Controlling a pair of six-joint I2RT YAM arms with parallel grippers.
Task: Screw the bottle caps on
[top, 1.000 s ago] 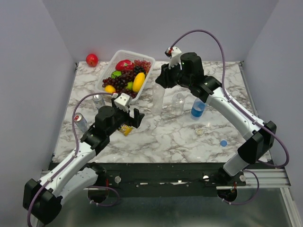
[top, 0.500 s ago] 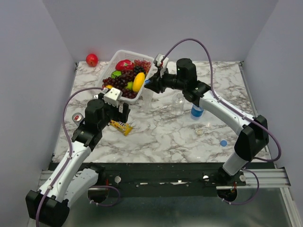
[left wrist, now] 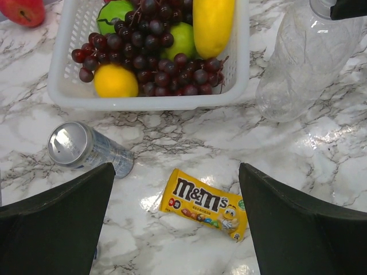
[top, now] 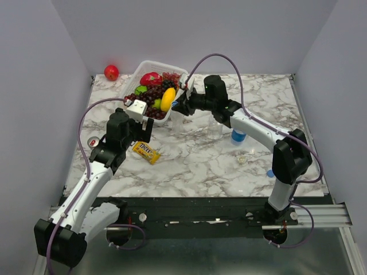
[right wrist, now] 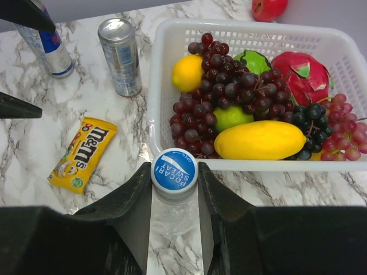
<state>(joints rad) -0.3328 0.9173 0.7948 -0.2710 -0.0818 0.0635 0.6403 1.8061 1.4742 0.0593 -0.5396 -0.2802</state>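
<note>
My right gripper is on the blue-and-white cap that sits on the bottle's neck (top: pixel 175 105) (right wrist: pixel 175 182) and needs to go down slightly next, beside the basket's near corner, then open off the cap.
My right gripper (right wrist: pixel 174 167) is shut on a blue-and-white bottle cap (right wrist: pixel 174 172) that sits on the neck of a colourless bottle (right wrist: pixel 171 215) standing upright by the basket's near corner. From above, that gripper (top: pixel 179 106) is at the basket's right side. A second colourless bottle (top: pixel 217 123) and a blue-tinted bottle (top: pixel 239 136) stand to the right, both without caps. A pale cap (top: pixel 242 159) and a plain blue cap (top: pixel 270 173) lie on the table at right. My left gripper (left wrist: pixel 176 169) hangs open over the table, left of the held bottle (left wrist: pixel 304 63).
A white basket (right wrist: pixel 150 86) of fruit stands right behind the held bottle. A yellow M&M's packet (left wrist: pixel 203 203) lies below my left gripper. A silver can (left wrist: pixel 86 150) stands to its left, another can (right wrist: pixel 49 48) stands nearby. A red apple (top: pixel 111 72) sits at the far left.
My right gripper has moved left to the basket's corner, the capped bottle moving along under it. The left arm has swung left and back, uncovering the M&M's packet.
</note>
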